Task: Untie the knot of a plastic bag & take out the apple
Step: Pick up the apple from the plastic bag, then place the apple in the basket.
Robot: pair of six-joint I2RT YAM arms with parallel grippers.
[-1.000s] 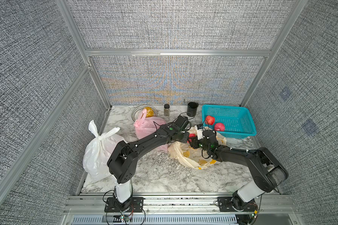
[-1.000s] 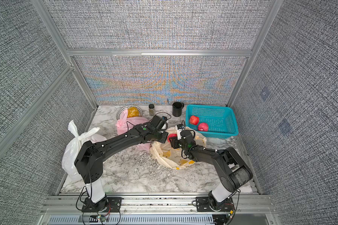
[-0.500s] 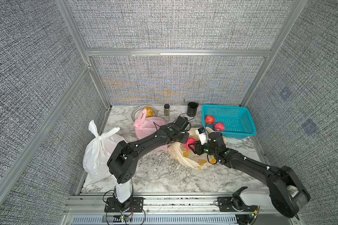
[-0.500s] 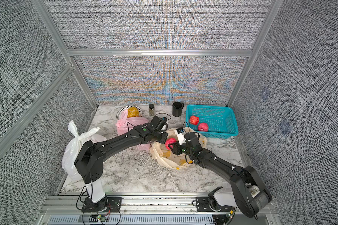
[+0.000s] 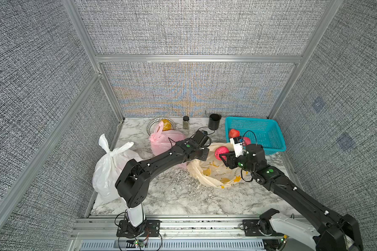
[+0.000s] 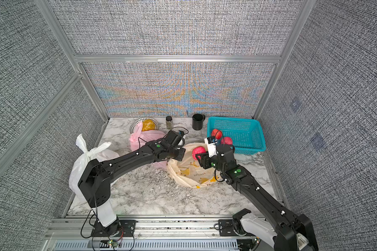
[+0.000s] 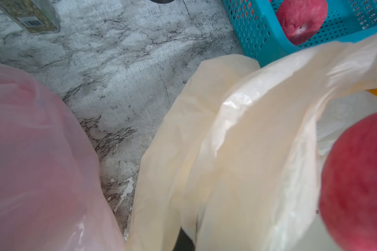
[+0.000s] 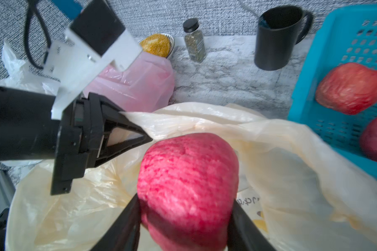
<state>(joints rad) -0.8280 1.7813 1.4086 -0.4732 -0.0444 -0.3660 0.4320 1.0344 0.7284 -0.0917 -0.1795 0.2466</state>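
Note:
My right gripper needs to move outward next and then down to let go of the apple, because the blue basket's open bottom by its apples is outward and below.
A red apple (image 5: 222, 152) (image 6: 199, 151) (image 8: 187, 180) hangs just above the open mouth of the cream plastic bag (image 5: 218, 176) (image 6: 192, 173) (image 8: 292, 156) in both top views. My right gripper (image 5: 222, 156) (image 6: 199, 155) (image 8: 185, 221) is shut on the apple, one finger on each side. My left gripper (image 5: 204, 152) (image 6: 181, 153) (image 8: 147, 135) is shut on the bag's rim, pinching a fold and holding it up. In the left wrist view the bag (image 7: 237, 141) covers the jaws, and the apple (image 7: 357, 184) shows at the edge. No knot is visible on the cream bag.
A blue basket (image 5: 251, 119) (image 6: 233, 119) at the back right holds two red apples (image 5: 234, 133). A tied pink bag (image 5: 165, 141) and a tied white bag (image 5: 111, 165) stand to the left. A black mug (image 5: 214, 120), a spice jar (image 5: 185, 122) and a plate (image 5: 154, 125) line the back.
My right arm has swung and stretched out, carrying the apple up and slightly right, clear of the bag's mouth. My left arm has held still on the rim.

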